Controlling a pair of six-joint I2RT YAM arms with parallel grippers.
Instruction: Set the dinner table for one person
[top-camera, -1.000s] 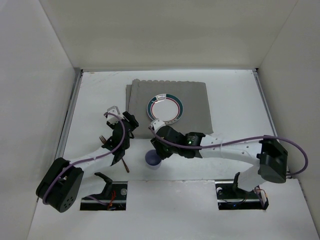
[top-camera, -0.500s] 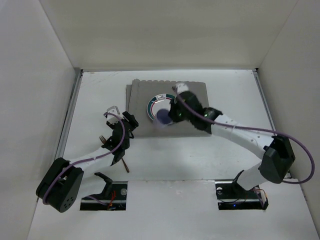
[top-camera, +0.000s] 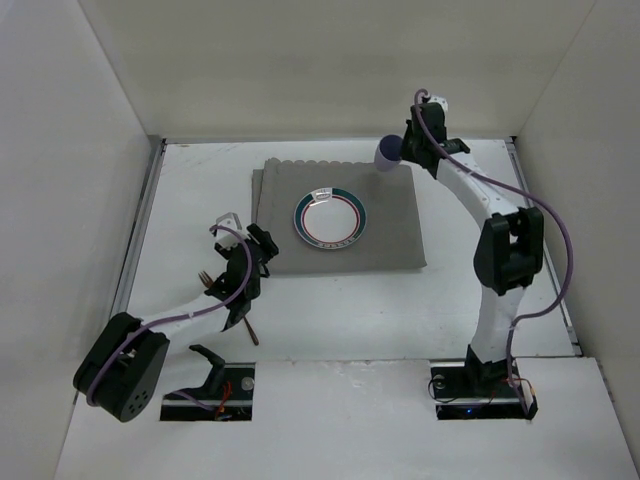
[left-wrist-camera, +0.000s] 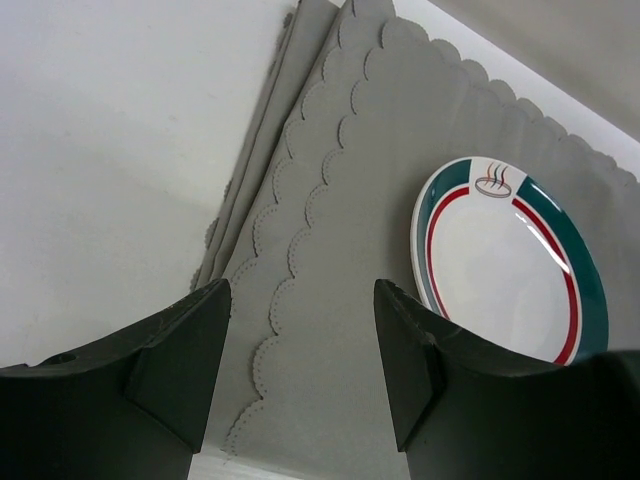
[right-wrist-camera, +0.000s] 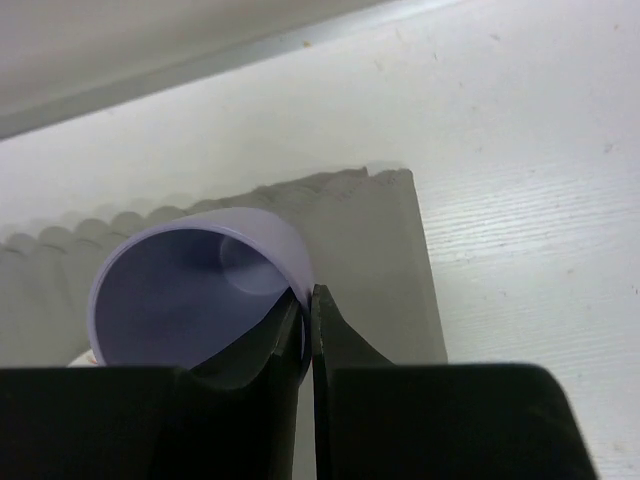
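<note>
The brown handle (top-camera: 251, 333) lies back from my left gripper and below it. The open gripper moves back and down around it next, since the placemat (top-camera: 390, 215) lacks cutlery.
A purple cup (top-camera: 388, 153) hangs tilted above the far right corner of the grey placemat (top-camera: 390, 215), with my right gripper (top-camera: 402, 150) shut on its rim. In the right wrist view the cup (right-wrist-camera: 200, 290) opens toward the camera, and the right gripper (right-wrist-camera: 308, 305) pinches its wall, one finger inside and one outside. A white plate (top-camera: 331, 217) with a green and red rim lies on the placemat, on the white dinner table (top-camera: 190, 190). My left gripper (top-camera: 260, 246) stands open with nothing in it at the placemat's left edge. In the left wrist view the left gripper (left-wrist-camera: 302, 300) is over the scalloped edge (left-wrist-camera: 290, 250), with the plate (left-wrist-camera: 510, 270) to its right.
Brown-handled cutlery (top-camera: 250, 332) lies on the table partly under the left arm. White walls enclose the table on the left, back and right. The right arm (top-camera: 500, 250) stretches up along the right side.
My right gripper has closed on the purple cup near the table's front, then carried it over the plate to the placemat's far right corner. The left arm has not moved.
</note>
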